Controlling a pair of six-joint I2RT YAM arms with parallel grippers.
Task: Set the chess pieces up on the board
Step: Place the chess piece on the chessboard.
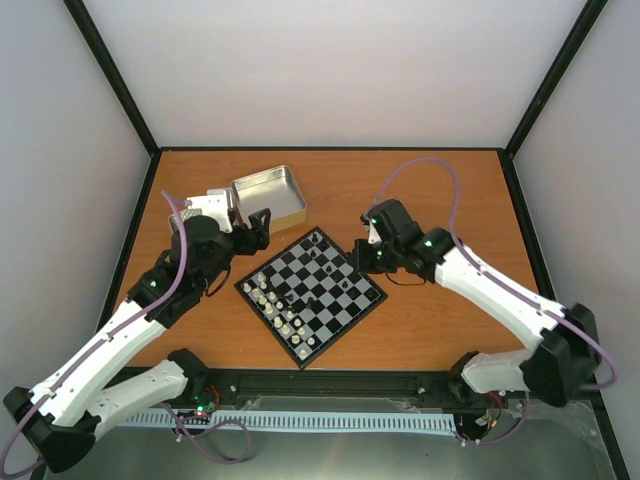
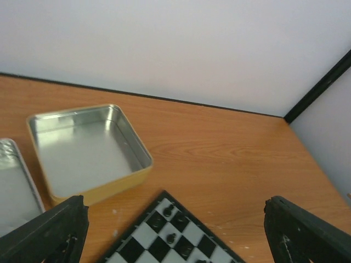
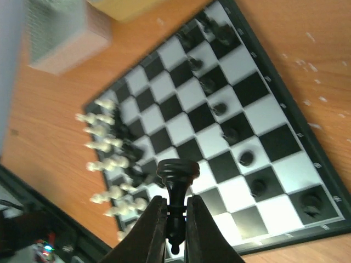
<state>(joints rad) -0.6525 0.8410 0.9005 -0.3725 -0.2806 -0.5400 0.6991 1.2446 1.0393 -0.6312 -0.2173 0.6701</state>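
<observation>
The dark edge square [image 1: 356,278] [image 3: 278,138] nearest the near-corner black piece is empty. I will lower my right gripper onto it, toward the right in the wrist view, and release.
The board [image 1: 345,315] lies diamond-wise in the middle of the table. White chess pieces [image 1: 275,305] line its near-left edge and black chess pieces [image 1: 335,265] its far-right edge. My right gripper [image 3: 175,216] is shut on a black chess piece [image 3: 177,174] and holds it above the board [image 3: 277,143], near the black pieces' side. In the top view this gripper [image 1: 362,252] hovers at the board's far-right edge. My left gripper [image 2: 175,241] stands wide open with nothing in it, left of the board's far corner [image 2: 164,230].
An open silver tin [image 1: 270,195] with a yellow side sits behind the board, also in the left wrist view [image 2: 88,148]. A second tin [image 2: 13,183] lies left of it, partly under the left arm. Black posts and white walls close in the table.
</observation>
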